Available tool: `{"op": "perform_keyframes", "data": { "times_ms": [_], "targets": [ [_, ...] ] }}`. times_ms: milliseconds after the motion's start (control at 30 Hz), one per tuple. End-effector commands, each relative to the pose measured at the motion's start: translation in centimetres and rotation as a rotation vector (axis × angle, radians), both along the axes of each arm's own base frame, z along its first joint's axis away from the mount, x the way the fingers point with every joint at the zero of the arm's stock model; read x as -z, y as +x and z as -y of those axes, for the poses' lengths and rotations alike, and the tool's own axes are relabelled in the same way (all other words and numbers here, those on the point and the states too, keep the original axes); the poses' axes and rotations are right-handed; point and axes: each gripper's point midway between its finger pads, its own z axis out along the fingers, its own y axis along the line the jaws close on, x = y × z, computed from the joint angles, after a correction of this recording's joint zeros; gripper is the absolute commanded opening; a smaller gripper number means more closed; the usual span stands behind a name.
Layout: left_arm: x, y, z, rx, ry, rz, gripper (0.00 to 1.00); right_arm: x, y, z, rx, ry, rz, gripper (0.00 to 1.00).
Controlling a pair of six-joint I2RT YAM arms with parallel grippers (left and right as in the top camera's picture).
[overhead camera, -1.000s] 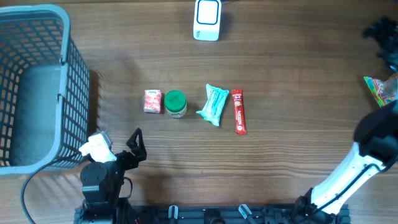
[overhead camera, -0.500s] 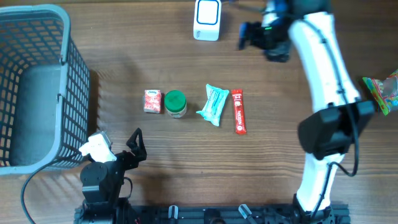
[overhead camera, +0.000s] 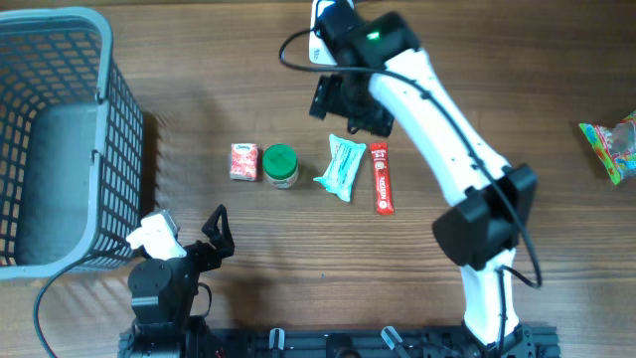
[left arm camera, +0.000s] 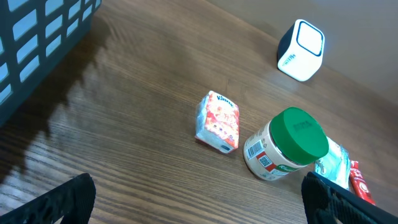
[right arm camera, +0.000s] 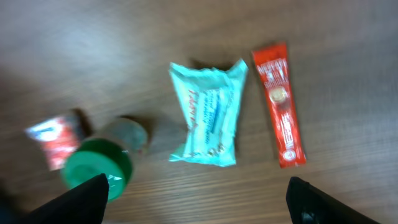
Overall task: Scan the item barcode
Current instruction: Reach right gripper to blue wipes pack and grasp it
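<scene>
The right gripper moves down to the teal pouch [overhead camera: 341, 167] next, with one finger on each side of it.
Four items lie in a row mid-table: a pink packet [overhead camera: 243, 161], a green-lidded jar [overhead camera: 280, 166], a teal pouch [overhead camera: 341, 167] and a red sachet [overhead camera: 382, 177]. The white scanner [overhead camera: 320, 45] stands at the back, partly covered by the right arm. My right gripper [overhead camera: 350, 111] hovers open just behind the teal pouch [right arm camera: 208, 115], holding nothing; its view also shows the red sachet [right arm camera: 280, 102] and the jar [right arm camera: 96, 171]. My left gripper [overhead camera: 214, 229] rests open near the front left. Its view takes in the pink packet [left arm camera: 217, 121], the jar [left arm camera: 286, 143] with a barcode label, and the scanner [left arm camera: 301, 42].
A grey mesh basket [overhead camera: 60, 139] fills the left side, and its wall [left arm camera: 37, 37] shows in the left wrist view. A colourful packet [overhead camera: 611, 144] lies at the right edge. The right arm [overhead camera: 447, 149] stretches diagonally from the front right base across the table.
The right arm has swung from the far right, across the back of the table, to above the row of items. The left arm and the items have not moved.
</scene>
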Motion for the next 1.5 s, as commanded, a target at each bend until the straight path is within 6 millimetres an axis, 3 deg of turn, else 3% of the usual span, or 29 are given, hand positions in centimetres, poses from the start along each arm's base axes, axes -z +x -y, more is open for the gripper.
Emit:
{"op": "perform_keyframes", "data": {
  "times_ms": [0, 100, 233, 533, 767, 867, 1267, 1467],
  "targets": [
    [0.2, 0.0, -0.4, -0.016, 0.014, -0.002, 1.0, 4.8, 0.3, 1.2, 0.116, -0.133, -0.079, 0.85],
    [0.2, 0.0, -0.4, -0.016, 0.014, -0.002, 1.0, 7.4, -0.3, 1.2, 0.12, -0.165, -0.151, 0.81],
    [0.2, 0.0, -0.4, -0.016, 0.014, -0.002, 1.0, 9.1, -0.7, 1.1, 0.119, -0.186, -0.192, 0.78],
    [0.2, 0.0, -0.4, -0.016, 0.014, -0.002, 1.0, 10.0, -1.0, 0.5, 0.149, -0.194, -0.197, 0.76],
    [0.2, 0.0, -0.4, -0.016, 0.014, -0.001, 1.0, 11.5, -0.7, -1.5, 0.119, -0.16, -0.177, 0.75],
    [0.2, 0.0, -0.4, -0.016, 0.014, -0.002, 1.0, 11.8, -0.3, -1.2, 0.115, -0.186, -0.157, 0.74],
    [0.2, 0.0, -0.4, -0.016, 0.014, -0.002, 1.0, 14.1, -0.9, -0.7, 0.104, -0.241, -0.199, 0.58],
    [0.2, 0.0, -0.4, -0.016, 0.014, -0.002, 1.0, 14.1, -1.1, -0.8, 0.099, -0.246, -0.203, 0.47]
  ]
}}
